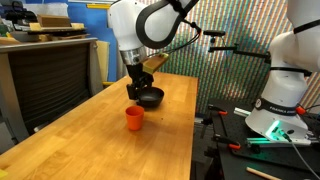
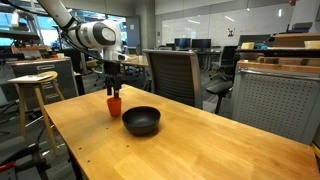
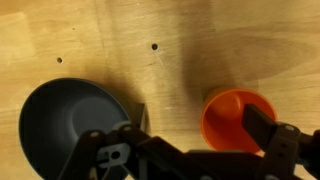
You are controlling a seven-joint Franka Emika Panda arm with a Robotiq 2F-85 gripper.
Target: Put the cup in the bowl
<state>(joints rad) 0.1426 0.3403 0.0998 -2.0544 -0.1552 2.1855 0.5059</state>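
My gripper lowers over the cup's rim nearest the bowl next, one finger into the cup, since its open fingers already hang to either side of it.
The orange-red cup (image 1: 134, 117) stands upright on the wooden table, close beside the black bowl (image 1: 151, 97). Both show in the other exterior view, the cup (image 2: 114, 104) and the bowl (image 2: 141, 121). My gripper (image 1: 139, 88) hangs open and empty just above the cup, as an exterior view (image 2: 113, 84) shows. In the wrist view the cup (image 3: 232, 118) is at the lower right and the bowl (image 3: 65, 122) at the lower left, empty. The gripper (image 3: 200, 125) has one finger over the cup's right rim and the other between cup and bowl.
The wooden table (image 1: 90, 140) has open surface in front of the cup. A wooden stool (image 2: 35, 80) and office chairs (image 2: 175, 70) stand beyond the table. My white robot base (image 1: 282, 105) stands beside the table. Two small holes (image 3: 154, 46) mark the tabletop.
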